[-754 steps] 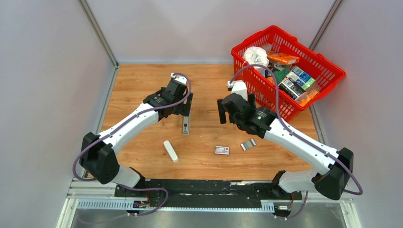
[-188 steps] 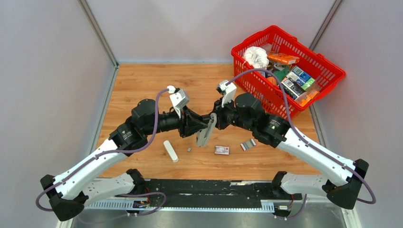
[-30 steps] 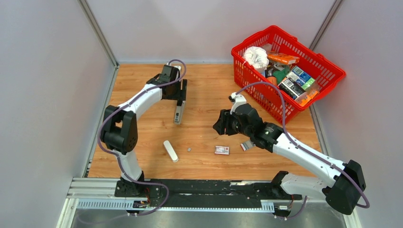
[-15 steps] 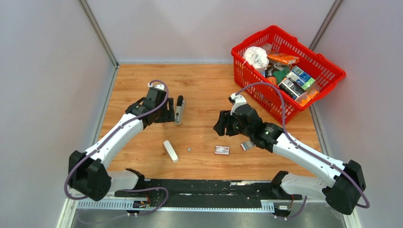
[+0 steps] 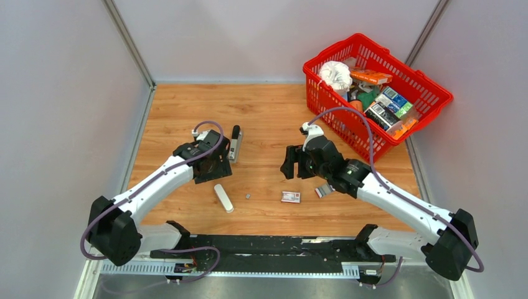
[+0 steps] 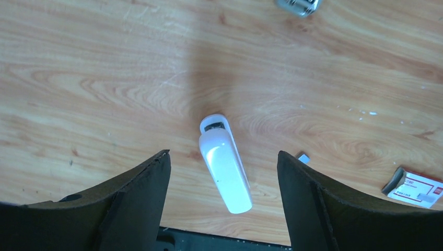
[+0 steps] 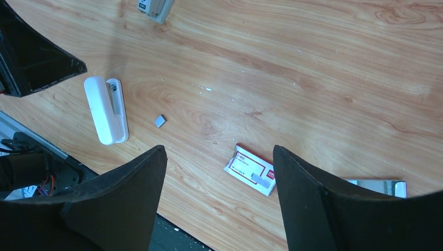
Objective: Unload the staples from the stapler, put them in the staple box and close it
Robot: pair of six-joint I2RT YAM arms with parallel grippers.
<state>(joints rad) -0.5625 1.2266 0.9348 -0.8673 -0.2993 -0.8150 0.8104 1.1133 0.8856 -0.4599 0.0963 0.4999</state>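
Observation:
The white plastic piece lies slanted below and back of my left gripper, so my left gripper needs to bring its fingers back down to it with a turn and close across its far half (image 5: 221,192) (image 6: 217,150).
The grey-and-black stapler (image 5: 234,143) lies on the wooden table; its end shows in the left wrist view (image 6: 298,5) and the right wrist view (image 7: 154,6). A tiny silver staple bit (image 5: 248,195) lies on the wood, also in both wrist views (image 6: 303,156) (image 7: 160,121). A silver staple strip (image 5: 325,189) (image 7: 379,185) lies to the right. My left gripper (image 5: 212,167) (image 6: 223,152) is open and empty above a white oblong plastic piece (image 6: 224,163) (image 5: 223,198). My right gripper (image 5: 291,163) (image 7: 219,148) is open and empty above the table.
A small red-and-white flat box (image 5: 290,197) (image 7: 251,170) (image 6: 418,188) lies between the staple bit and the strip. A red basket (image 5: 429,87) full of goods stands at the back right. Grey walls close in the table; a black rail runs along the near edge.
My left arm has let go of the stapler, left it on the table, and drawn back toward the near side over the white piece. The right arm has shifted and come down a little.

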